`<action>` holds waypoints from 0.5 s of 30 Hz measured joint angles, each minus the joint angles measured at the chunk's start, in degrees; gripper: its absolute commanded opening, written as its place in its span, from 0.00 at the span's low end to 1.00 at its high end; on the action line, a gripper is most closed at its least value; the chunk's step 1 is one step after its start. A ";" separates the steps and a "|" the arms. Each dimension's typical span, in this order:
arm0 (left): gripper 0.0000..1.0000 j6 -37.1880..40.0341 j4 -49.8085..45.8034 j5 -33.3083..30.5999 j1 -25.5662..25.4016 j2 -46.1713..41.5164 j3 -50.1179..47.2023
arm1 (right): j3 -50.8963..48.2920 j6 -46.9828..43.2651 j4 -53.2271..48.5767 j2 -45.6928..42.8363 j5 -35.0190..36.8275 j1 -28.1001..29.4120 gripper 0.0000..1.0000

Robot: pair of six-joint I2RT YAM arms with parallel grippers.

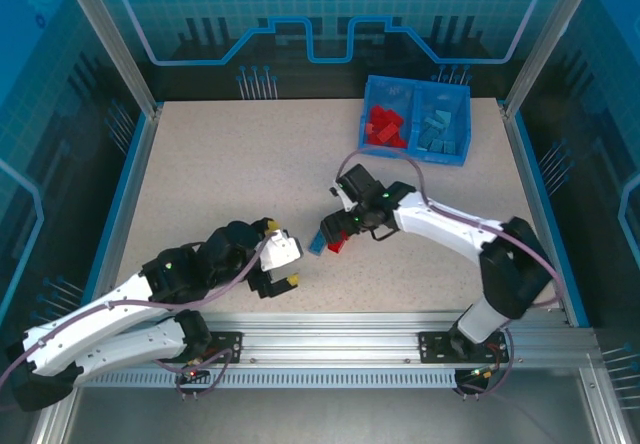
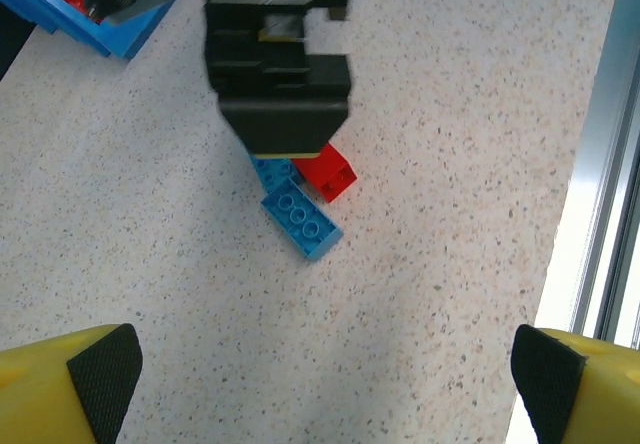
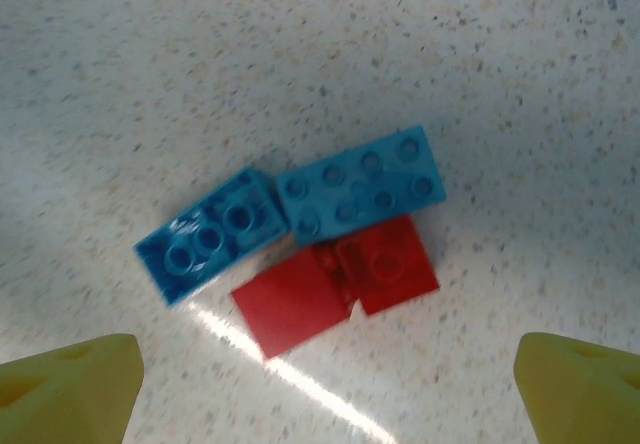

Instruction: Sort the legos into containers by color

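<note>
I will move my right gripper outward next, turn it and lower it over one end of the light blue lego (image 3: 412, 169), because that end is clear of the other blue lego.
A small cluster of legos lies mid-table: two blue bricks (image 3: 210, 234) (image 3: 362, 181) and two red ones (image 3: 290, 304) (image 3: 390, 264), touching one another. My right gripper (image 1: 335, 226) hangs open right above them, its yellow fingertips (image 3: 70, 384) standing wide on either side and holding nothing. My left gripper (image 1: 282, 254) is open and empty just left of the cluster, facing the nearest blue brick (image 2: 300, 219) and a red brick (image 2: 328, 172). The blue bin (image 1: 418, 84) stands at the back right, with red legos (image 1: 385, 124) in its left container and blue legos (image 1: 442, 129) in its right.
The right gripper's black body (image 2: 280, 74) covers part of the cluster in the left wrist view. An aluminium rail (image 1: 400, 344) runs along the near table edge, and blue frame walls (image 1: 125, 194) border the sides.
</note>
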 measured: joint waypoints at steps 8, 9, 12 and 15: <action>0.99 3.37 -1.22 -1.70 -0.11 -2.29 -3.56 | 14.45 12.33 -6.16 14.38 7.76 -0.04 0.91; 0.99 3.54 -1.25 -1.97 -0.11 -2.29 -3.65 | 15.87 14.32 -6.82 15.82 8.26 -0.04 0.90; 0.99 3.56 -1.29 -2.29 -0.11 -2.29 -3.67 | 18.49 19.17 -8.55 19.43 9.51 -0.04 0.81; 0.99 3.56 -1.44 -2.51 -0.11 -2.29 -3.67 | 19.78 22.45 -10.16 22.36 9.57 -0.02 0.75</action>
